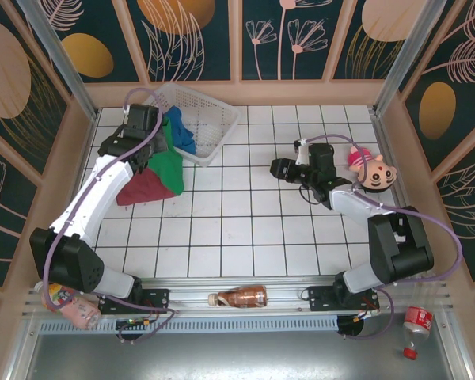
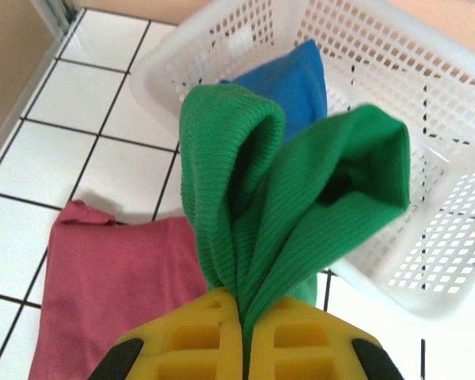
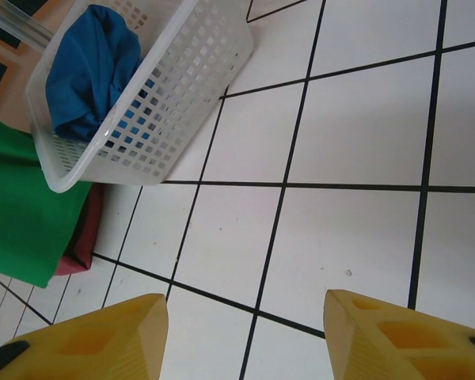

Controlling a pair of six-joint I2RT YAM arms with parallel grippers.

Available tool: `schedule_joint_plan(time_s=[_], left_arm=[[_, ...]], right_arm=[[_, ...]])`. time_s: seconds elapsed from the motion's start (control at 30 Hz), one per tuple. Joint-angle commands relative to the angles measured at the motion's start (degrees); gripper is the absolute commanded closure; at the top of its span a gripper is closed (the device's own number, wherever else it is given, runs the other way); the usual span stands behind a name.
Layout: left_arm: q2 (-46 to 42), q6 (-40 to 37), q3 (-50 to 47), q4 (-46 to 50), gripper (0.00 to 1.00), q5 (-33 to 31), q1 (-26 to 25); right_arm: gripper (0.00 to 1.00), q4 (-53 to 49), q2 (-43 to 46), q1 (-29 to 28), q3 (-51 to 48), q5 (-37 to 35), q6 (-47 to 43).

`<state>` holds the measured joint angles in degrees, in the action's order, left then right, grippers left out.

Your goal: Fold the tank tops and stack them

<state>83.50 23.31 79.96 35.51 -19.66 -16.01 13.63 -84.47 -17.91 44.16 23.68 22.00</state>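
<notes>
The maroon-red tank top (image 1: pixel 134 190) lies flat for stacking. My left gripper will next move back from the basket (image 1: pixel 214 119) and down over it to release the green tank top's fold.
My left gripper (image 2: pixel 245 326) is shut on a bunched fold of the green tank top (image 2: pixel 289 198), which hangs from it beside the basket. In the top view the left gripper (image 1: pixel 154 144) holds the green top (image 1: pixel 169 168) over the maroon-red tank top (image 1: pixel 141 192), which lies flat on the tiles (image 2: pixel 103 285). The blue tank top (image 1: pixel 182 134) sits crumpled inside the white lattice basket (image 1: pixel 214 119); the right wrist view shows that blue top (image 3: pixel 87 67) too. My right gripper (image 1: pixel 279 168) hovers open over bare tiles at mid-right, nothing between its fingers (image 3: pixel 245 309).
A pink doll toy (image 1: pixel 370 170) lies at the right edge of the table. A brown bottle (image 1: pixel 241 297) rests on the front rail between the arm bases. The basket (image 3: pixel 170 87) stands tilted at the back left, close to the wall.
</notes>
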Motion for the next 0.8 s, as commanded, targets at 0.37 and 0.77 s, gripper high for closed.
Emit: schedule_joint_plan(time_s=[0.37, 0.77], left_arm=[[-1.54, 1.13, -11.39, -0.83, 1.0, -9.2, 7.0], [0.99, 2.47, -26.78, -16.67, 1.0, -10.07, 16.99]], right_arm=[[0.45, 2.1, -1.19, -1.17, 0.64, 0.93, 1.12], [0.46, 2.02, -0.88, -3.38, -0.03, -0.13, 1.25]])
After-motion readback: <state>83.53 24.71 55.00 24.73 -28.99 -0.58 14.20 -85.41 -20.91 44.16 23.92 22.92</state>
